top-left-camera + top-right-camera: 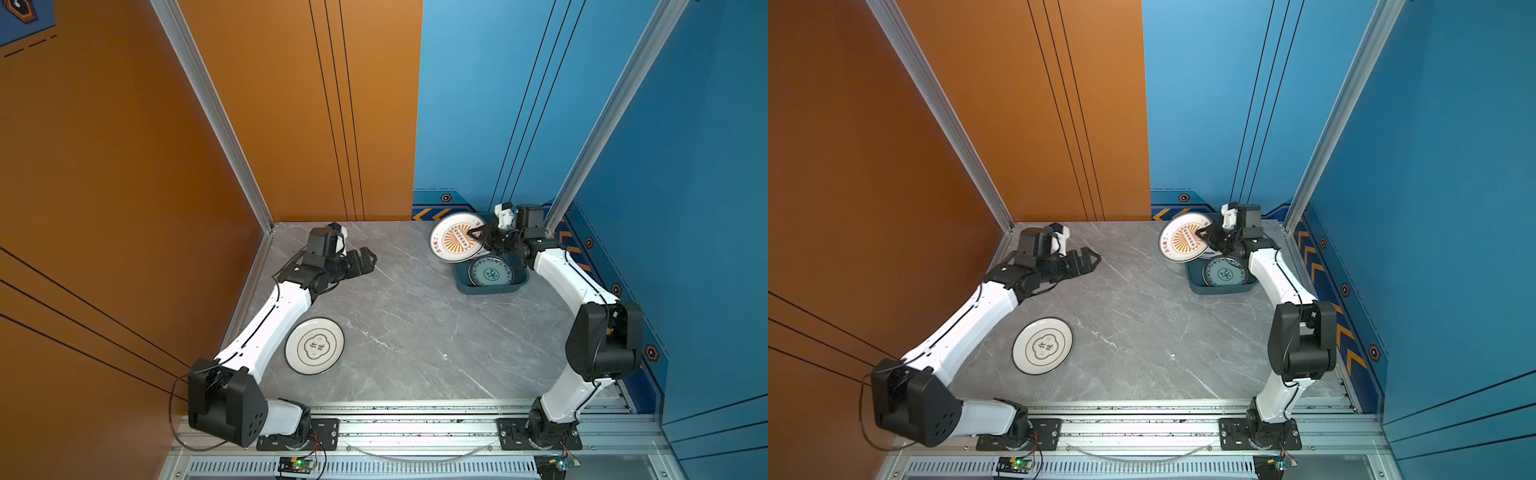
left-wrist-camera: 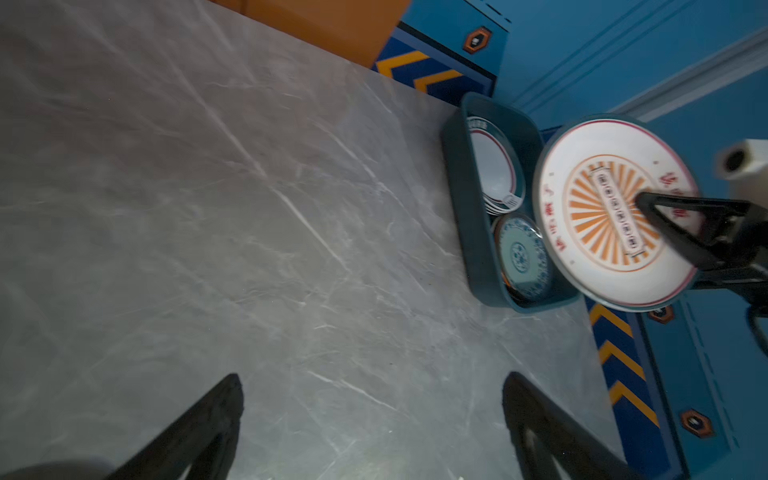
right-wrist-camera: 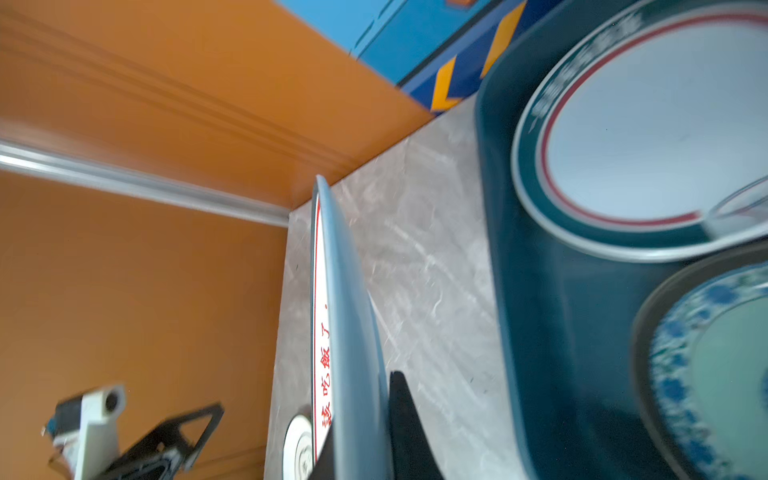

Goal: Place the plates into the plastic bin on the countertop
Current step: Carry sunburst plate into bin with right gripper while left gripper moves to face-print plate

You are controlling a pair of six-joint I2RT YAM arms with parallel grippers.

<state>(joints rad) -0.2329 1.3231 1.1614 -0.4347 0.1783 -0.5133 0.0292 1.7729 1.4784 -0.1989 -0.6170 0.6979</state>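
The sunburst plate needs to come down next in my right gripper and be released onto the white plate with a dark green rim, which lies flat inside the bin.
My right gripper is shut on the rim of a white plate with an orange sunburst. It holds that plate tilted on edge over the far left end of the dark teal plastic bin. A teal patterned plate lies in the bin's near half. A white plate with a dark green rim lies in its far half. Another white plate rests on the grey countertop beside my left arm. My left gripper is open and holds nothing, at the far left.
The bin sits in the far right corner, close to the blue wall and an aluminium post. An orange wall bounds the left side. Aluminium rails run along the front edge, between the two arm bases.
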